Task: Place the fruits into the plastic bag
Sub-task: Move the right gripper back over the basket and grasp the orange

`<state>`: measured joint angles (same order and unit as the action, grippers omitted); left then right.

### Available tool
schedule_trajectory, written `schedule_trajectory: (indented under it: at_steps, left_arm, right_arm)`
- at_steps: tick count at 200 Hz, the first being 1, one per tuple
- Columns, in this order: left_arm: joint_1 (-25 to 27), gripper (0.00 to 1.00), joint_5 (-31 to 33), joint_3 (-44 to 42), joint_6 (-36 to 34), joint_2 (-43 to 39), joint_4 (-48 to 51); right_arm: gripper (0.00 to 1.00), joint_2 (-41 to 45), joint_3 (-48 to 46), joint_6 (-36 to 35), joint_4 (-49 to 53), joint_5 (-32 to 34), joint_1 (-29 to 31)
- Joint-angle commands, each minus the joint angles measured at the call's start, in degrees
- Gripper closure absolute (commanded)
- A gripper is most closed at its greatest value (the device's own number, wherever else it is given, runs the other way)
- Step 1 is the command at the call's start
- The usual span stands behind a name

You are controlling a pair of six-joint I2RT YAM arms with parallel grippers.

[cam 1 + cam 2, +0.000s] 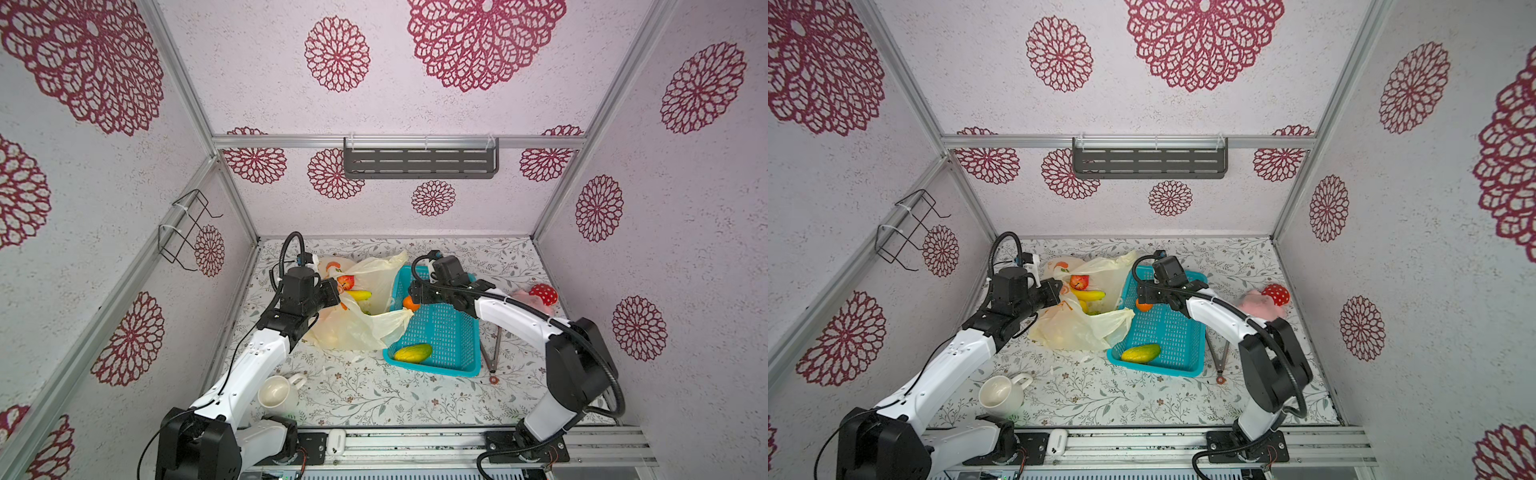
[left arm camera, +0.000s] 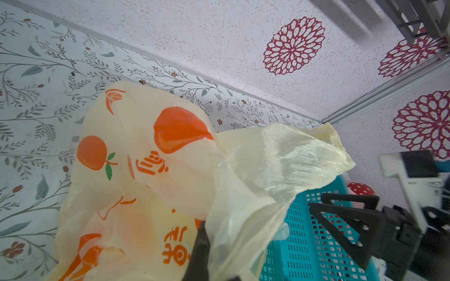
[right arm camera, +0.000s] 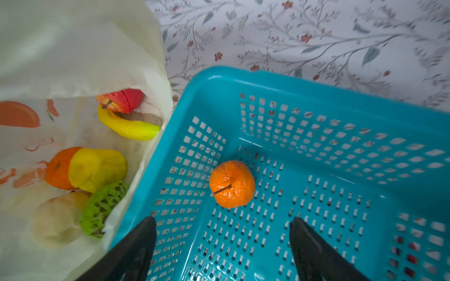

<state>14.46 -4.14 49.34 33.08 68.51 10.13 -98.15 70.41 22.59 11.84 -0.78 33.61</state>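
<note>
My right gripper should next lower its open fingers around the sides of the orange (image 3: 233, 184) and close there.
The cream plastic bag (image 1: 357, 328) (image 2: 146, 170) with printed oranges lies left of the teal basket (image 1: 432, 368). My left gripper (image 1: 337, 296) (image 2: 205, 226) is shut on the bag's rim and holds its mouth open. Inside the bag lie a red apple (image 3: 124, 99), a banana (image 3: 126, 127), an orange (image 3: 58, 167), a yellow fruit (image 3: 97, 167), a bumpy green ball (image 3: 102, 206) and a cream round one (image 3: 58, 216). In the basket sit another orange (image 3: 231, 184) (image 1: 410, 303) and a yellow-green mango (image 1: 413, 353). My right gripper (image 3: 222, 220) (image 1: 417, 296) hangs open just above that orange, holding nothing.
A white mug (image 1: 277, 392) stands upright near the left arm's base. Tongs (image 1: 494, 349) lie right of the basket. A red spotted mushroom plush (image 1: 544, 294) and a pink cloth (image 1: 525, 299) sit at the far right. Walls enclose three sides.
</note>
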Motion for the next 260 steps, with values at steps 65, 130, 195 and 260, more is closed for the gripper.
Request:
schedule_trajectory:
  at_steps: [65, 130, 195, 260]
  left_arm:
    - [-0.4, 1.00, 0.3, -1.1, 0.9, -1.4, -1.9]
    - [-0.4, 1.00, 0.2, -1.3, 0.8, -1.7, -1.2]
    - [-0.4, 1.00, 0.4, -1.4, 0.7, -1.8, -1.3]
    - [-0.4, 1.00, -0.7, -2.1, 1.7, -0.2, -3.5]
  right_arm:
    - [0.17, -14.2, 11.4, -2.5, 3.0, 0.2, 0.1]
    - [0.36, -19.4, 13.2, -2.5, 4.7, 0.6, 0.2]
    - [0.54, -11.4, 7.3, -0.8, 2.9, 4.7, 0.2]
    - [0.53, 4.0, -0.7, -6.5, -4.5, -9.6, 3.6]
